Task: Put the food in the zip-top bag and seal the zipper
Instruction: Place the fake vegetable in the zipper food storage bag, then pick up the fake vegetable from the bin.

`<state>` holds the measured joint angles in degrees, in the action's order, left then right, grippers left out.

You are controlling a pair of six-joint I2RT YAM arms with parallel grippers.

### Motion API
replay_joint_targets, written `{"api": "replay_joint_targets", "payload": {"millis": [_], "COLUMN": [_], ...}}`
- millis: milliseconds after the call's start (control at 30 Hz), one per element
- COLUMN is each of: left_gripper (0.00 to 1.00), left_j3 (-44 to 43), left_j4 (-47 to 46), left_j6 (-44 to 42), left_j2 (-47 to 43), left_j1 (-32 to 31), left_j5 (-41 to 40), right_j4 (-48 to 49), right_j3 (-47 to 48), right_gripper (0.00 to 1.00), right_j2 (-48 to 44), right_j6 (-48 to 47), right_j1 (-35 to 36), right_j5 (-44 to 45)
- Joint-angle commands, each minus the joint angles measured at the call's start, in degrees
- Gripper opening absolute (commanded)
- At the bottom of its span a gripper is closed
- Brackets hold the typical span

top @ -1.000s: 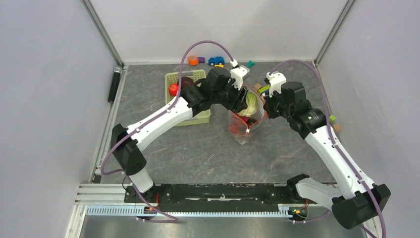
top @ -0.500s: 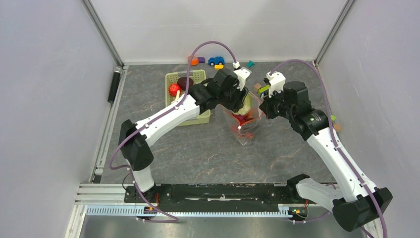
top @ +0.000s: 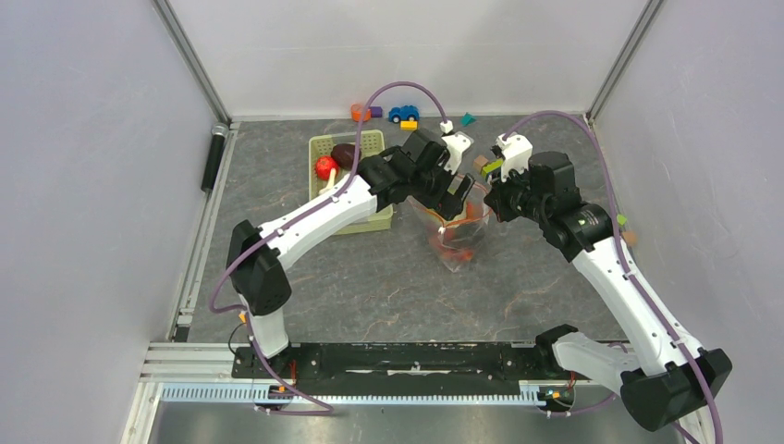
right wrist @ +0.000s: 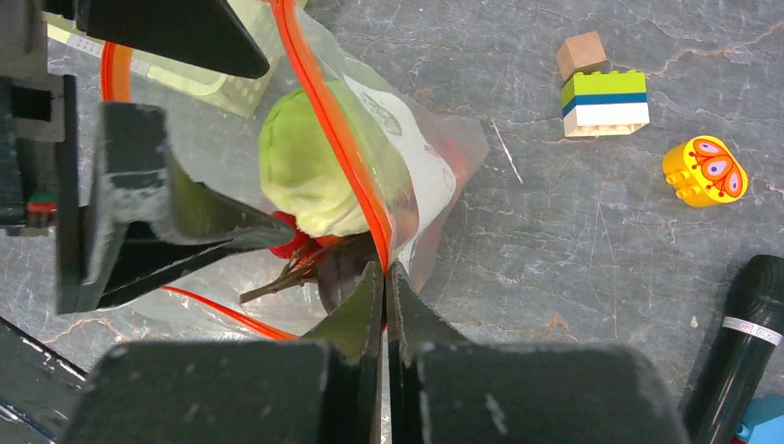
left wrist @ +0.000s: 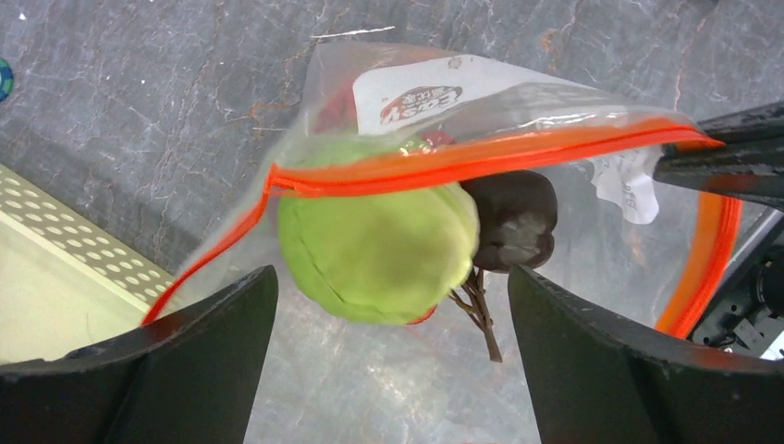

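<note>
The pale garlic stem [top: 330, 180] is still in the basket, to my left gripper's left in the top view, so that gripper will move across and down onto it next.
The clear zip-top bag [top: 453, 242] stands with its mouth open in mid-table. Its orange-red zipper strip [left wrist: 481, 159] runs across the left wrist view. Inside lie the green cabbage [left wrist: 374, 239], a dark purple piece [left wrist: 515, 217] and red strawberries [right wrist: 292, 242]. My left gripper [top: 455, 192] hangs over the mouth, open and empty [left wrist: 390, 277]. My right gripper [top: 493, 199] is shut on the bag's strip [right wrist: 384, 268] at the right rim and holds it up. The cabbage also shows in the right wrist view [right wrist: 305, 176].
A pale green slotted basket [top: 362, 218] left of the bag holds a red fruit [top: 324, 166] and a dark purple piece [top: 346, 154]. Toy blocks [right wrist: 606, 97], a yellow toy [right wrist: 704, 171] and a black cylinder [right wrist: 749, 342] lie right of the bag. A toy car [top: 403, 113] is at the back.
My left gripper moved right and down onto the bag's mouth. The cabbage, seen at its fingers before, now lies inside the bag. The right gripper kept its hold on the rim.
</note>
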<state>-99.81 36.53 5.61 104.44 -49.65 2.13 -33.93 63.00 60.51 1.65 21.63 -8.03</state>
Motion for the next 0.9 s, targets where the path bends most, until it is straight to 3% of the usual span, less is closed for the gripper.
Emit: {"api": "replay_joint_targets", "payload": {"millis": [0,367,700,867], "left_gripper": [1.00,1.00,1.00,1.00], "left_j3": [-2.11,4.61,12.30,14.72], "left_j4": [-0.83,-8.23,-13.74,-13.20], "left_j6": [-1.09,0.70,3.42,5.92], "left_j2": [-4.31,-14.71,-24.50,-26.54], "left_j1": [-0.34,-0.23,0.88,5.86], "left_j5": [5.09,4.75,-13.63,-18.13], "right_j4": [2.28,2.11,2.13,2.12], "right_j3": [2.57,2.07,2.01,1.95], "right_gripper": [0.00,0.00,0.00,0.00], "right_j2": [-0.29,-0.93,-1.11,-0.89], "right_j6": [-0.27,-0.41,-0.44,-0.44], "right_j1": [-0.26,-0.18,-0.18,-0.18], "right_j5": [0.35,1.32,1.94,2.00]}}
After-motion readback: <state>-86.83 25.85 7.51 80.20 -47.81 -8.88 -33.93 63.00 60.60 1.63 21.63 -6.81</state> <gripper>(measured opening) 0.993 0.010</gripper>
